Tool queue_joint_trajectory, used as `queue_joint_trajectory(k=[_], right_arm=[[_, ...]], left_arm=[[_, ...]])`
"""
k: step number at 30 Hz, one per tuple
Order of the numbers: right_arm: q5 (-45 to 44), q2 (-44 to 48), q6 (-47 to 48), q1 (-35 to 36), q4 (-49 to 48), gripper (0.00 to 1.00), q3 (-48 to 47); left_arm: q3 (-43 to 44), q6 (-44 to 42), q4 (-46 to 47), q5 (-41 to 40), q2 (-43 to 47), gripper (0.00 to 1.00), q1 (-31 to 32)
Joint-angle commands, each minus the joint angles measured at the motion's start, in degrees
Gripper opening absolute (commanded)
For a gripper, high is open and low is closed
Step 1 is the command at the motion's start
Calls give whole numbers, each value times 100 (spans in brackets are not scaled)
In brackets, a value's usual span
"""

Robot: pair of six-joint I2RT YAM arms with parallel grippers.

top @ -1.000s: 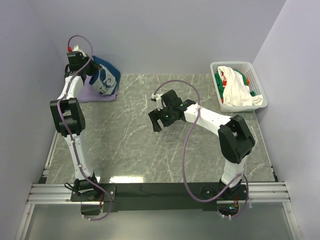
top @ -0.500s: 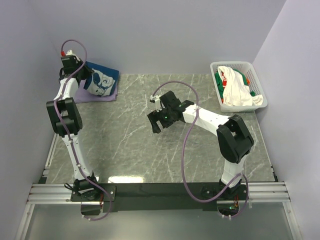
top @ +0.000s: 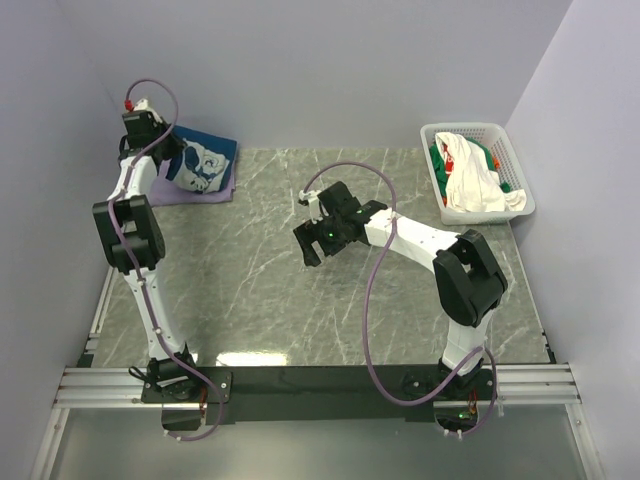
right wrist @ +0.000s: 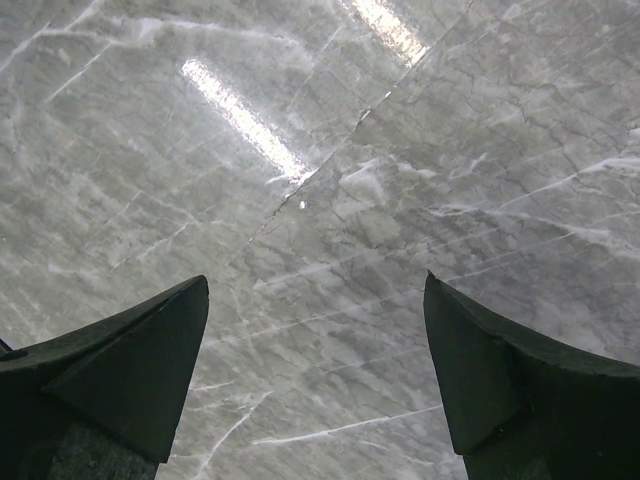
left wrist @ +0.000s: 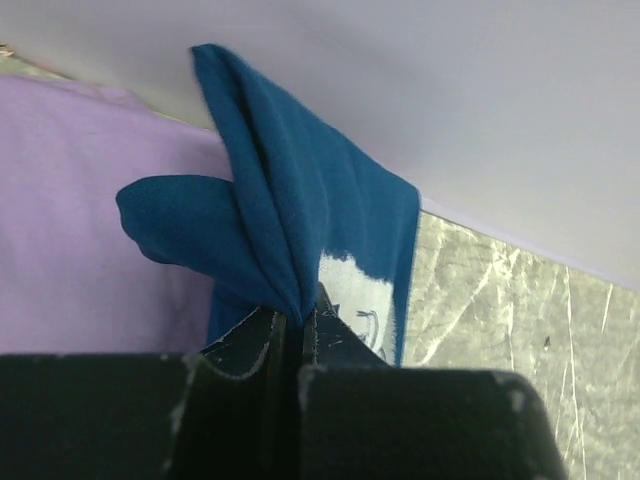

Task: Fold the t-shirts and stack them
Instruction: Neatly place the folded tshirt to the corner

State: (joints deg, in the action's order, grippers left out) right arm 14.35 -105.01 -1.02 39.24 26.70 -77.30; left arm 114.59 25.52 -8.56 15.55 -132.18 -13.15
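Note:
Next, the left gripper lifts and shifts toward the right in the top view, then lowers over the lavender t-shirt's edge, as the navy t-shirt's fold still hangs bunched.
A navy-blue t-shirt point(top: 205, 164) with a white print lies on a pale lavender t-shirt point(top: 165, 186) at the table's far left corner. My left gripper point(top: 166, 150) is shut on a pinched fold of the navy t-shirt point(left wrist: 290, 230), with the lavender t-shirt point(left wrist: 80, 210) under it. My right gripper point(top: 308, 243) is open and empty over the middle of the table; its fingers point(right wrist: 140, 360) frame bare marble. White and green t-shirts point(top: 470, 172) with red-orange bits lie heaped in the basket.
A white plastic lattice basket point(top: 436, 134) stands at the table's far right corner. Pale walls close the table at the back and both sides. The grey marble tabletop point(top: 260, 290) spreads between the arms.
My left gripper has pulled the navy t-shirt's edge back to the left, and the shirt has gone from a raised drape to lying flatter on the lavender one. The right arm barely moved.

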Motion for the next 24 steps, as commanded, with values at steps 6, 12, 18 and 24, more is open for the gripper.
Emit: queue_joint_trajectory(k=[6, 12, 18, 24], right_arm=[[-117, 147, 22, 57, -59, 94, -145], [-169, 227, 31, 48, -95, 94, -57], [-204, 236, 40, 48, -77, 94, -40], [-196, 201, 49, 40, -51, 94, -40]], left_arm=[[248, -100, 161, 378, 957, 1, 865], [748, 559, 56, 457, 835, 1, 1270], [934, 1148, 47, 466, 439, 3, 1271], [724, 1289, 125, 466, 17, 7, 1122]])
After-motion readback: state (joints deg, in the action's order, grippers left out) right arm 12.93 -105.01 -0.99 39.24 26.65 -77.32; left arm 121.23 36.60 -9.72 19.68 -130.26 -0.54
